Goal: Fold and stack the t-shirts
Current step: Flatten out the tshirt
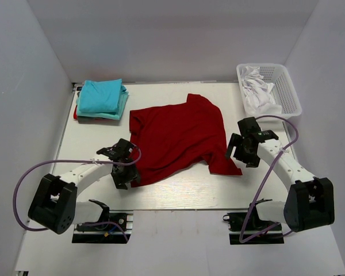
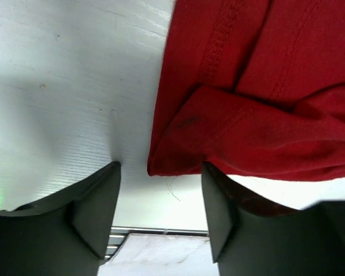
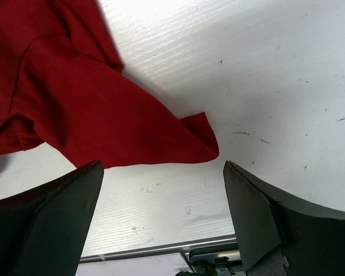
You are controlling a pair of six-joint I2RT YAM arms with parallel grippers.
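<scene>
The red shirt's pointed near corner (image 1: pixel 236 171) (image 3: pixel 194 148) sticks out alone over the bare table below the gripper's open fingers. My right gripper should go down onto that corner next.
A large dark red t-shirt (image 1: pixel 181 138) lies spread and rumpled in the middle of the table. A stack of folded turquoise t-shirts (image 1: pixel 103 98) sits at the back left. My left gripper (image 1: pixel 126 174) hovers at the red shirt's near-left corner. In the left wrist view that gripper (image 2: pixel 161 198) is open, with bare table between its fingers and the folded red hem (image 2: pixel 247 126) just beyond its right fingertip. My right gripper (image 1: pixel 244 150) stands over the shirt's near-right corner. In the right wrist view it (image 3: pixel 164 192) is wide open, the red corner (image 3: pixel 161 138) lying just ahead of the fingers.
A white mesh basket (image 1: pixel 290 95) holding white cloth (image 1: pixel 259 92) stands at the back right. A sliver of red fabric (image 1: pixel 76 113) shows under the turquoise stack. The table's near edge (image 3: pixel 161 248) runs right behind both grippers.
</scene>
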